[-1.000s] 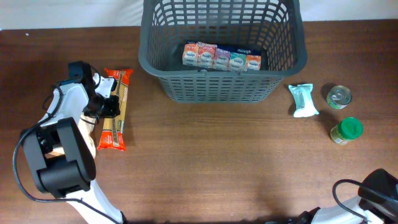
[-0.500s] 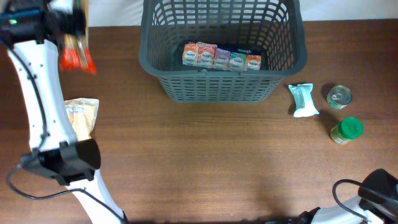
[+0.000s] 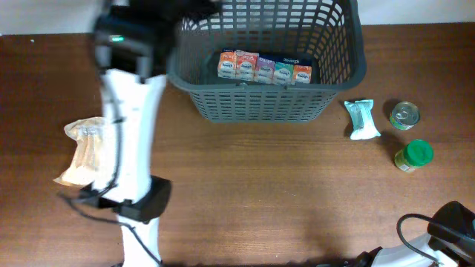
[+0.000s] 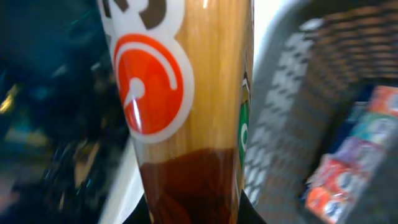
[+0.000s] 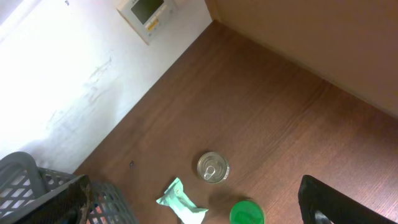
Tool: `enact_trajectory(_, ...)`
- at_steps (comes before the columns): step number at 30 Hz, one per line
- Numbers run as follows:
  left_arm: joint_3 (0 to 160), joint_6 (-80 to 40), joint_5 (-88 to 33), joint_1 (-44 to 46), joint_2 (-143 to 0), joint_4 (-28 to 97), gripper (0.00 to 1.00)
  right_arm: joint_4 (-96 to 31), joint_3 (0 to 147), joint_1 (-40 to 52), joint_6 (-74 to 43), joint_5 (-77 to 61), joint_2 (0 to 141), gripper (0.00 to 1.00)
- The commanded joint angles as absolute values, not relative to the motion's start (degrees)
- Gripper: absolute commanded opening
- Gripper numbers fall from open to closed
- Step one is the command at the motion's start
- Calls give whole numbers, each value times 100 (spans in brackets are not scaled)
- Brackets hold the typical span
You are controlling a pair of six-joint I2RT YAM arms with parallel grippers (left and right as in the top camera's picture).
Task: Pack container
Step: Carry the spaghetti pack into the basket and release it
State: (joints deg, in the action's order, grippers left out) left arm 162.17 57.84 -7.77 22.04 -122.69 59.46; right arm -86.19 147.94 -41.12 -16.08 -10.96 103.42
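Note:
The pack (image 4: 186,93) has to go down between the cartons and the container's near side. My left gripper will first swing it over the container's rim and turn it.
The container, a dark grey slotted basket (image 3: 263,104), stands at the back middle with a row of colourful cartons (image 3: 263,68) inside. My left gripper (image 3: 194,9) is blurred at the basket's far left corner. In the left wrist view it (image 4: 193,214) is shut on a long orange and tan pasta pack (image 4: 186,93), held beside the basket wall (image 4: 292,93), with the cartons (image 4: 348,162) beyond. My right gripper (image 5: 211,214) is open and empty, high above the table's right side.
A beige bag (image 3: 85,152) lies at the left. Right of the basket lie a mint packet (image 3: 361,119), a tin can (image 3: 404,115) and a green-lidded jar (image 3: 413,154). The right arm (image 3: 451,226) rests at the front right corner.
My left arm has lifted the pasta pack off the table at the left and swung it up and right to the basket's left corner. The beige bag now shows. The right arm is still.

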Motion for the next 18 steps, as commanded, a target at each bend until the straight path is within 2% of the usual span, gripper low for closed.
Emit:
enact_trajectory(1,16042,6442,-615,2434,-12857,5833,2,-8619,14805,-4132,-1597,-1044,10267,99)
enact_trajectory(8,16013,6549,158,2685,-14009,5896,2,-8619,14807,-4132,-1597,-1044,10267,98)
enact_trajectory(18,16009,6729,-342,2766,-14400,7356,2,-8621,14807,-4132,-1597,-1044,10267,99)
